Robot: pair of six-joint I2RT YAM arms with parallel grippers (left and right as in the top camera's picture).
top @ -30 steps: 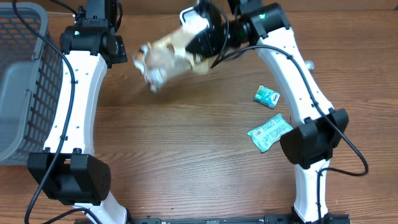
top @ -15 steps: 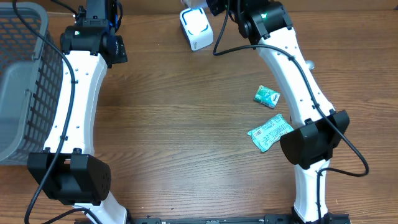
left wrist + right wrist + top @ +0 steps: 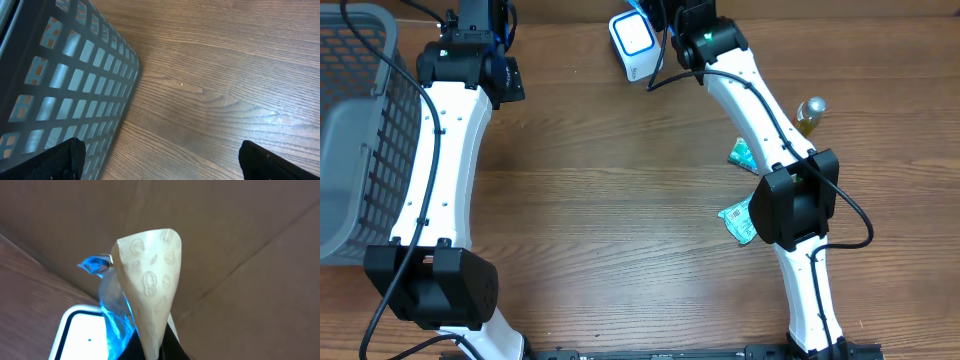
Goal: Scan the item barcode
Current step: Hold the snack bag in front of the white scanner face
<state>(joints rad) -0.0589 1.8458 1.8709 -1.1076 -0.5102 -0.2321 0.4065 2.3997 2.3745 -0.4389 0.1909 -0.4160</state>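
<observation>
The bare wood beside the green packets is clear, below and back from my right gripper, so it will next move back and down and release the beige packet (image 3: 152, 275) there.
In the right wrist view, my right gripper (image 3: 150, 352) is shut on a beige printed packet (image 3: 152, 275) with a clear plastic side that glows blue. The packet stands up from the jaws, right next to the white lit face of the barcode scanner (image 3: 82, 335). The overhead view shows the scanner (image 3: 633, 42) at the table's back edge with the right gripper (image 3: 665, 15) close beside it; the packet is hidden there. My left gripper (image 3: 165, 167) hangs open over bare wood beside the basket, nothing between its fingers (image 3: 55, 160).
A grey mesh basket (image 3: 350, 130) fills the left side and shows in the left wrist view (image 3: 60, 75). Two green packets (image 3: 745, 152) (image 3: 738, 220) lie by the right arm. A small yellowish bottle (image 3: 808, 112) stands at the right. A brown cardboard wall rises behind the scanner.
The right arm carried the packet from mid-table back to the scanner and swung left, uncovering the small bottle. The left arm has not moved.
</observation>
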